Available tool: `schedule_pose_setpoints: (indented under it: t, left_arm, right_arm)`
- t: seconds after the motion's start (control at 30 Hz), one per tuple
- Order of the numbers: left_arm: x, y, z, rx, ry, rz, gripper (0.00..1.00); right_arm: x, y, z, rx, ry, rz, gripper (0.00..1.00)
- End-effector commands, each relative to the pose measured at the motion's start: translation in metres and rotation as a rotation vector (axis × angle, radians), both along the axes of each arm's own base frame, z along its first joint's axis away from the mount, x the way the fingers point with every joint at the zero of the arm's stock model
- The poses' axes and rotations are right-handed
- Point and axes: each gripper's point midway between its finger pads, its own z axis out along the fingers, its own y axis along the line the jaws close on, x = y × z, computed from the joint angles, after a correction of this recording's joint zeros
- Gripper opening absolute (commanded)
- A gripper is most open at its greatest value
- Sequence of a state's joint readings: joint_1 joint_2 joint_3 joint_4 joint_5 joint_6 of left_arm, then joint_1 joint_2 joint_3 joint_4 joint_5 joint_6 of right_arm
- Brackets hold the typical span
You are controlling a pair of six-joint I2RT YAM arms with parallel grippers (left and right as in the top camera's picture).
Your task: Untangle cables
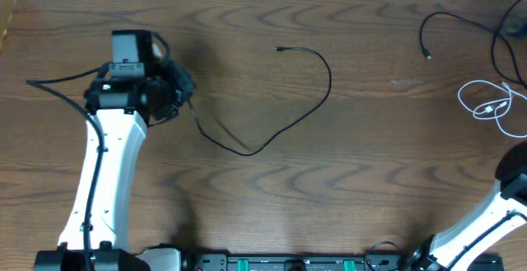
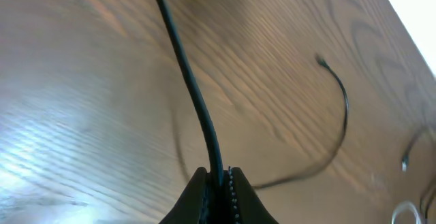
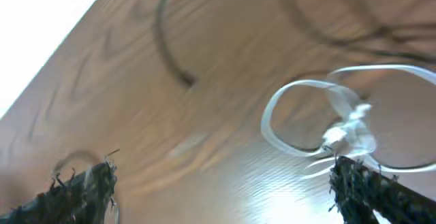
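I should lower my left gripper toward the plug end (image 1: 281,49) (image 2: 321,60) and release the cable there, since that end is farther up and to its right in the overhead view.
A long black cable (image 1: 317,98) curves across the middle of the table, its plug end at the top centre. My left gripper (image 1: 183,90) at the left is shut on the other end of this black cable (image 2: 197,108), which runs up between the jaws (image 2: 219,180). A white cable (image 1: 492,106) lies looped at the right edge, beside another black cable (image 1: 461,16) at the top right. My right gripper (image 3: 221,183) is open, high over the table, with the white cable (image 3: 327,115) just beyond its right finger. In the overhead view the right gripper is mostly out of view.
The wooden table (image 1: 346,189) fills the view. A thicker black wire (image 1: 58,81) runs from the left arm toward the left edge. The right arm's white link (image 1: 486,217) reaches in from the bottom right corner.
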State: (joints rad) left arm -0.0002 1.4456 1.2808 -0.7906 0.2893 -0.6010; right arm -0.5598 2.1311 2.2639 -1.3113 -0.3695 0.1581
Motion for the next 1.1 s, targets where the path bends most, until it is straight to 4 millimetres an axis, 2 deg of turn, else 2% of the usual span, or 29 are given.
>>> schedule_pose_setpoints:
  t: [0.0, 0.03, 0.1, 0.17, 0.23, 0.3, 0.4, 0.43, 0.53, 0.6, 0.63, 0.67, 0.7, 0.73, 0.77, 0.8, 0.83, 0.87, 0.97, 1.07]
  left_arm:
    - [-0.002, -0.052, 0.007, -0.05, -0.04, -0.19, 0.07]
    - [-0.002, -0.062, 0.006, -0.064, -0.044, -0.22, 0.07]
    - [-0.007, -0.114, -0.001, -0.168, -0.022, -0.367, 0.07]
    - [-0.012, -0.135, -0.015, -0.186, 0.019, -0.424, 0.08]
    - [-0.019, -0.157, -0.038, -0.181, 0.08, -0.478, 0.08]
    - [-0.025, -0.174, -0.057, -0.174, 0.129, -0.521, 0.51]
    - [-0.024, -0.172, -0.057, -0.139, 0.089, -0.596, 0.89]
    - [-0.022, -0.17, -0.054, -0.134, 0.074, -0.602, 0.93]
    - [-0.013, -0.157, -0.039, -0.125, 0.021, -0.59, 0.95]
    - [-0.006, -0.143, -0.031, -0.099, -0.012, -0.561, 0.95]
    - [-0.003, -0.133, -0.032, -0.075, -0.01, -0.533, 0.94]
    - [-0.001, -0.123, -0.035, -0.051, 0.001, -0.503, 0.82]
    - [-0.001, -0.108, -0.041, -0.02, 0.03, -0.465, 0.55]
    - [-0.002, -0.101, -0.046, 0.001, 0.054, -0.447, 0.43]
    - [-0.005, -0.094, -0.053, 0.031, 0.092, -0.43, 0.3]
    - [-0.008, -0.09, -0.06, 0.045, 0.119, -0.424, 0.24]
    - [-0.011, -0.088, -0.069, 0.055, 0.153, -0.42, 0.14]
    - [-0.014, -0.085, -0.078, 0.065, 0.182, -0.41, 0.09]
    - [-0.015, -0.075, -0.104, 0.117, 0.258, -0.38, 0.07]
    - [-0.015, -0.072, -0.127, 0.145, 0.315, -0.377, 0.07]
  right_arm:
    - [0.012, 0.07, 0.02, -0.005, -0.046, 0.242, 0.99]
    - [0.015, 0.087, 0.018, -0.009, -0.036, 0.283, 0.99]
    - [0.025, 0.124, 0.019, -0.014, -0.04, 0.356, 0.99]
    - [0.031, 0.138, 0.02, -0.012, -0.052, 0.373, 0.99]
    - [0.033, 0.149, 0.02, -0.006, -0.052, 0.388, 0.99]
    - [0.031, 0.159, 0.019, 0.0, -0.038, 0.407, 0.99]
    - [0.026, 0.174, 0.016, 0.013, -0.011, 0.435, 0.97]
    - [0.026, 0.182, 0.013, 0.016, -0.003, 0.453, 0.95]
    - [0.023, 0.206, 0.002, 0.028, 0.028, 0.502, 0.93]
    - [0.019, 0.218, -0.013, 0.004, 0.08, 0.506, 0.93]
    - [0.02, 0.223, -0.021, -0.015, 0.096, 0.512, 0.93]
    - [0.02, 0.23, -0.03, -0.029, 0.109, 0.528, 0.92]
    - [0.02, 0.239, -0.043, -0.048, 0.125, 0.548, 0.89]
    - [0.019, 0.243, -0.053, -0.067, 0.138, 0.558, 0.82]
    - [0.019, 0.246, -0.065, -0.09, 0.153, 0.566, 0.6]
    - [0.018, 0.247, -0.07, -0.098, 0.162, 0.561, 0.45]
    - [0.017, 0.245, -0.08, -0.123, 0.188, 0.537, 0.25]
    - [0.014, 0.24, -0.09, -0.151, 0.217, 0.507, 0.15]
    - [0.006, 0.238, -0.117, -0.194, 0.27, 0.482, 0.01]
    - [-0.004, 0.228, -0.142, -0.271, 0.333, 0.423, 0.01]
